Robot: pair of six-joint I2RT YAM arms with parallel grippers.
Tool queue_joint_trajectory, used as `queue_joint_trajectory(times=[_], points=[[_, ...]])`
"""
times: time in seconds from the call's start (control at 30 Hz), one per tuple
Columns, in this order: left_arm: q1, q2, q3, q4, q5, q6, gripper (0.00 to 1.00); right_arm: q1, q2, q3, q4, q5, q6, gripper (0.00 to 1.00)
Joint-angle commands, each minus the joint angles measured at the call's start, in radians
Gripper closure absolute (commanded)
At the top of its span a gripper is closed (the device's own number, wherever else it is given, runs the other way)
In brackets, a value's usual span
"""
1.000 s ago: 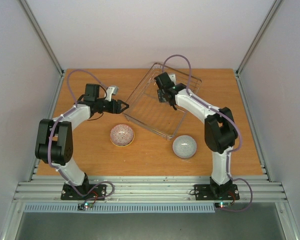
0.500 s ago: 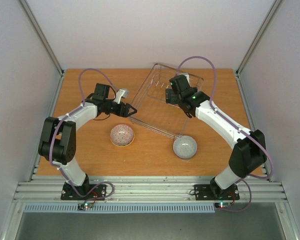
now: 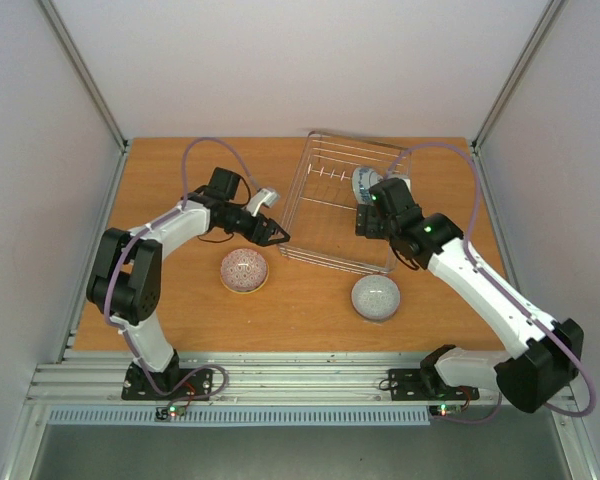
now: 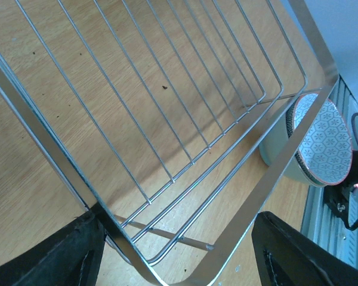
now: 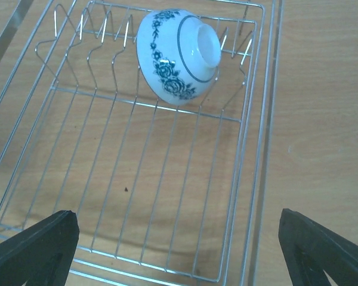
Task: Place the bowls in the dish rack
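Next, my right gripper moves back and down over the pale bowl's rim facing away from the pink-red bowl, as the pale bowl still stands outside the rack [image 3: 325, 215].
The wire dish rack [image 3: 325, 215] lies at mid-table. A blue-and-white bowl [image 3: 365, 181] rests tilted on its side against the tines at the rack's far end, and it also shows in the right wrist view [image 5: 178, 56]. A pink-red patterned bowl [image 3: 244, 270] and a pale bowl with a hexagon pattern inside [image 3: 375, 297] stand on the table in front of the rack. My left gripper [image 3: 277, 237] is open, its jaws either side of the rack's near-left corner rim [image 4: 185, 271]. My right gripper [image 3: 368, 222] is open and empty above the rack's floor [image 5: 167, 196].
The wooden table [image 3: 180, 310] is walled by white panels on three sides. The pale bowl sits close beside the rack's near rim in the left wrist view [image 4: 322, 140]. Metal rails [image 3: 300, 380] run along the near edge by the arm bases.
The rack has swung and shifted right, now squarer to the table. My left gripper followed its corner to the right. My right arm stretched out rightward, uncovering the blue-and-white bowl.
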Motion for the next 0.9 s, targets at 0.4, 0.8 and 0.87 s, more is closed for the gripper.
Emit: queue_joint_trajectory(times=[0.4, 0.8, 0.87], points=[[0.0, -0.189, -0.054, 0.192, -0.597, -0.054, 0.3, 0.096, -0.255, -0.246, -0.273, -0.1, 0.283, 0.32], [0.027, -0.262, -0.094, 0.207, -0.508, -0.033, 0.3, 0.158, -0.204, -0.336, -0.393, 0.017, 0.427, 0.53], [0.03, -0.263, -0.096, 0.208, -0.49, -0.032, 0.3, 0.159, -0.196, -0.349, -0.385, 0.02, 0.43, 0.54]])
